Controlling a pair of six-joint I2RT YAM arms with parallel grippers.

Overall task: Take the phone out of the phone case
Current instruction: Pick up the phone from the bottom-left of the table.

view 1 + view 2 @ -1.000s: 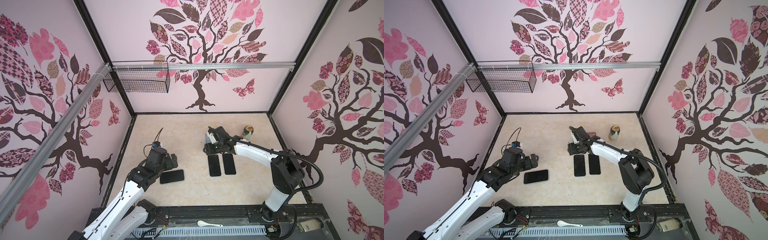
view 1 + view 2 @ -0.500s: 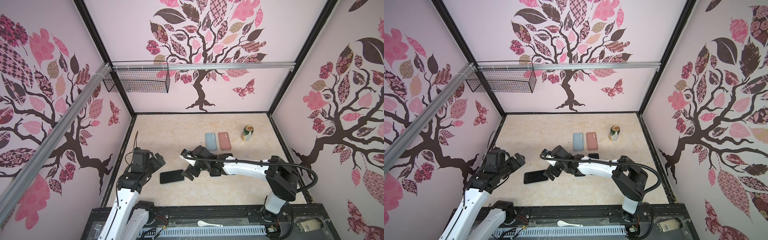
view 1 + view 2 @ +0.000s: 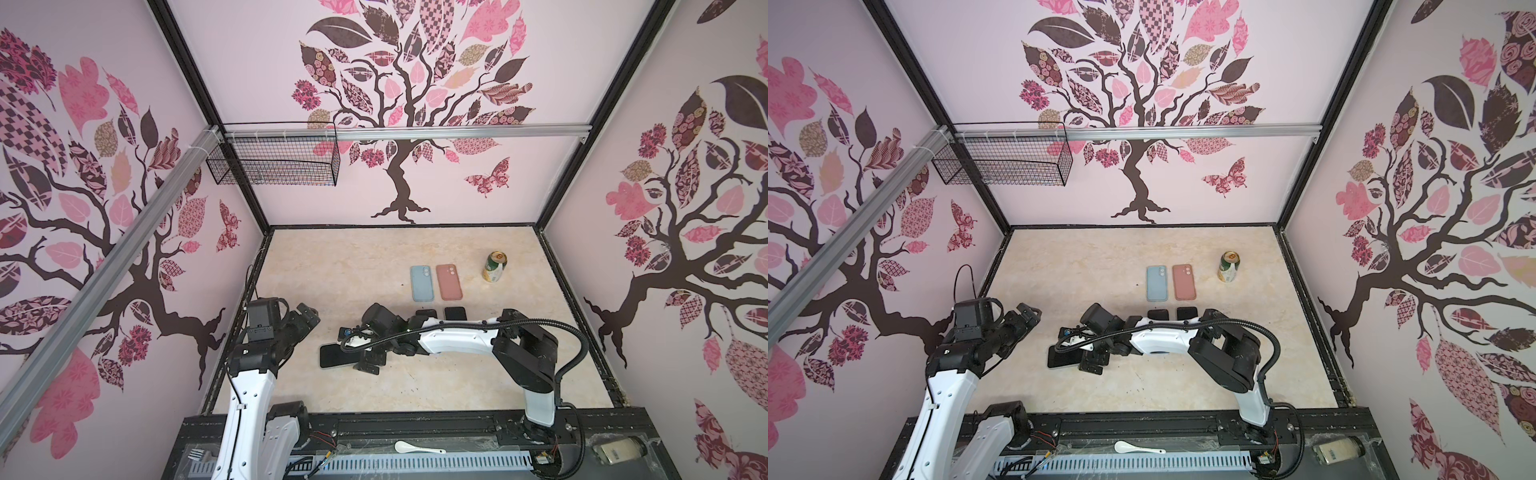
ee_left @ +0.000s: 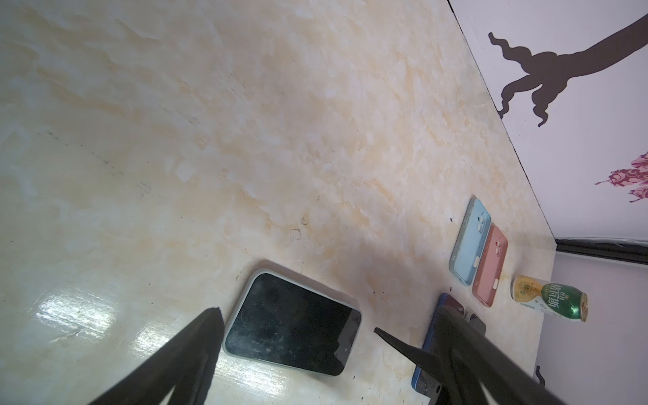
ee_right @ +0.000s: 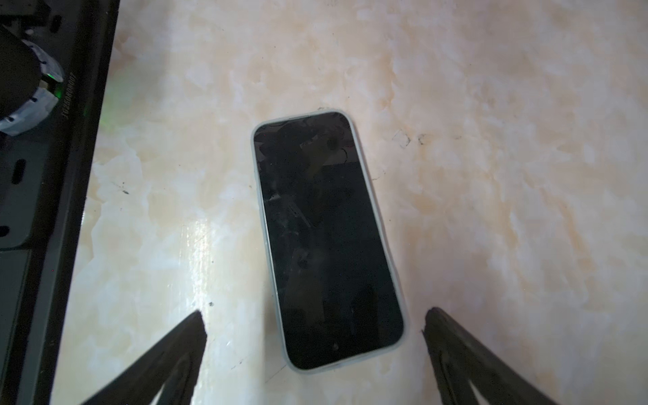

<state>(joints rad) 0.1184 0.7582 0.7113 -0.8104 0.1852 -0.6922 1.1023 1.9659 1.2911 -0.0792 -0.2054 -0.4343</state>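
The open fingers of my right gripper are wider than the case. My right gripper will next move down and farther along the phone and close across the case's nearer half (image 3: pixel 357 357) (image 5: pixel 337 297).
The phone (image 5: pixel 328 238) lies screen up on the table, still inside its pale grey-green phone case (image 5: pixel 324 366). In both top views it sits left of the middle (image 3: pixel 330 356) (image 3: pixel 1057 357). My right gripper (image 5: pixel 314 319) hangs open just above the phone's right end, one finger on each side of it and touching nothing; its place in a top view is (image 3: pixel 368 365). My left gripper (image 3: pixel 307 316) is open, raised and empty, left of the phone and apart from it. Its wrist view shows the phone (image 4: pixel 292 324) between the fingers, farther off.
A blue case (image 3: pixel 422 283) and a pink case (image 3: pixel 449 281) lie face down at mid table, a drink can (image 3: pixel 494 267) to their right. Two dark phones (image 3: pixel 454 312) lie partly under my right arm. A white spoon (image 3: pixel 417 448) rests on the front rail.
My right arm swung from the far middle of the table to the cased phone and its gripper opened wide. My left arm drew back to the left, away from the phone.
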